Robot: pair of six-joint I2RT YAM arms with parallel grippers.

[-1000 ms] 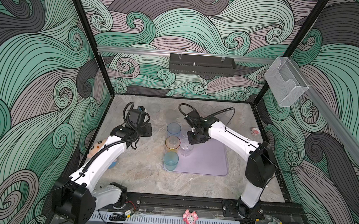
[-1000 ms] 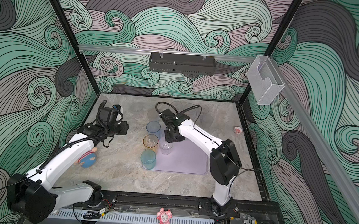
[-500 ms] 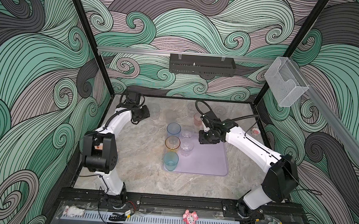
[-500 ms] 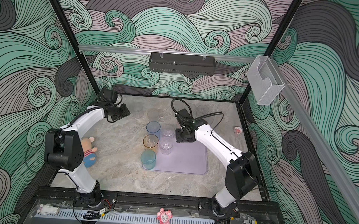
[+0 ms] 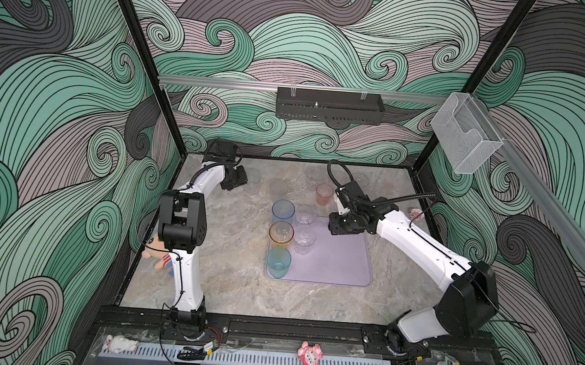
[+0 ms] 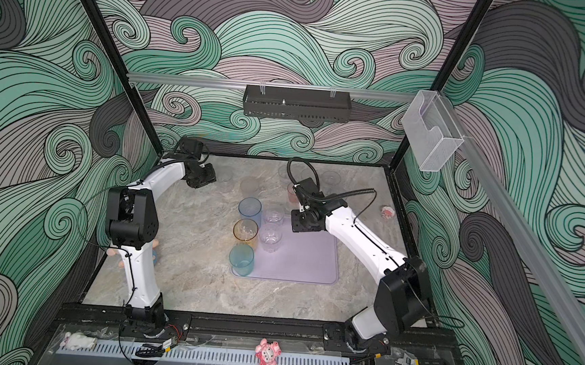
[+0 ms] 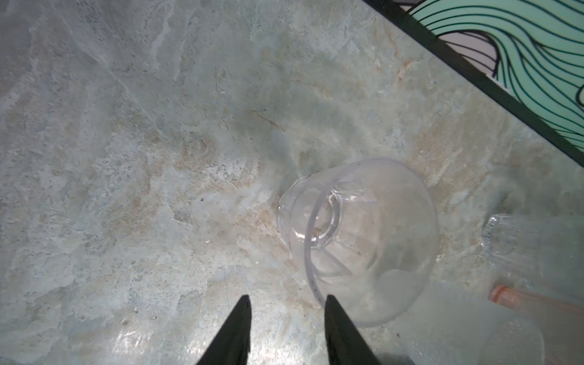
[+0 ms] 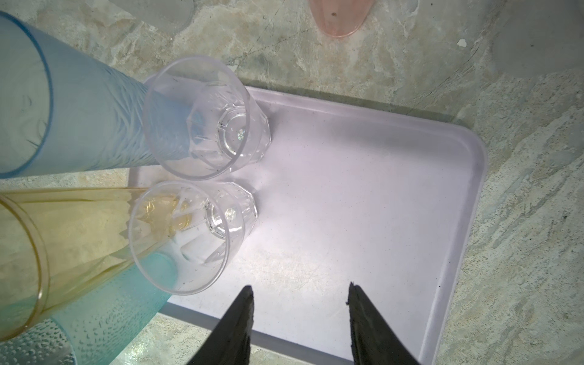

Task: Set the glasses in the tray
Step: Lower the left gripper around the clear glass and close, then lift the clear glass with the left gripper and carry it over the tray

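My left gripper is going to move down toward the small clear glass, with its fingers on both sides of the part of the glass's rim nearest them, because the glass's upturned opening leaves space for one finger inside.
The lilac tray [image 5: 334, 264] [image 8: 363, 189] holds tall blue [image 5: 283, 209], amber [image 5: 281, 232] and teal [image 5: 278, 261] glasses along its left side. Beside them stand two small clear ones [image 5: 305, 216] [image 5: 304, 240]. My right gripper [image 8: 300, 287] [image 5: 338, 227] hangs open and empty over the tray's back right part. A pink glass [image 5: 324, 193], a frosted one [image 5: 278, 188] and clear ones [image 5: 314, 174] stand on the table behind. My left gripper [image 7: 286, 298] [image 5: 239, 180] is open at the back left, one fingertip [image 7: 330, 303] beside a clear glass [image 7: 363, 240] [image 5: 253, 181].
A plush doll [image 5: 159, 255] lies by the left wall behind the left arm. A small pink figure [image 5: 415, 213] sits near the right wall. A black basket [image 5: 328, 105] and a white mesh box [image 5: 465, 139] hang on the walls.
My left arm has swung from the front left up to the back left corner. My right gripper has left a second clear glass on the tray, opened wider and drawn back to the right.
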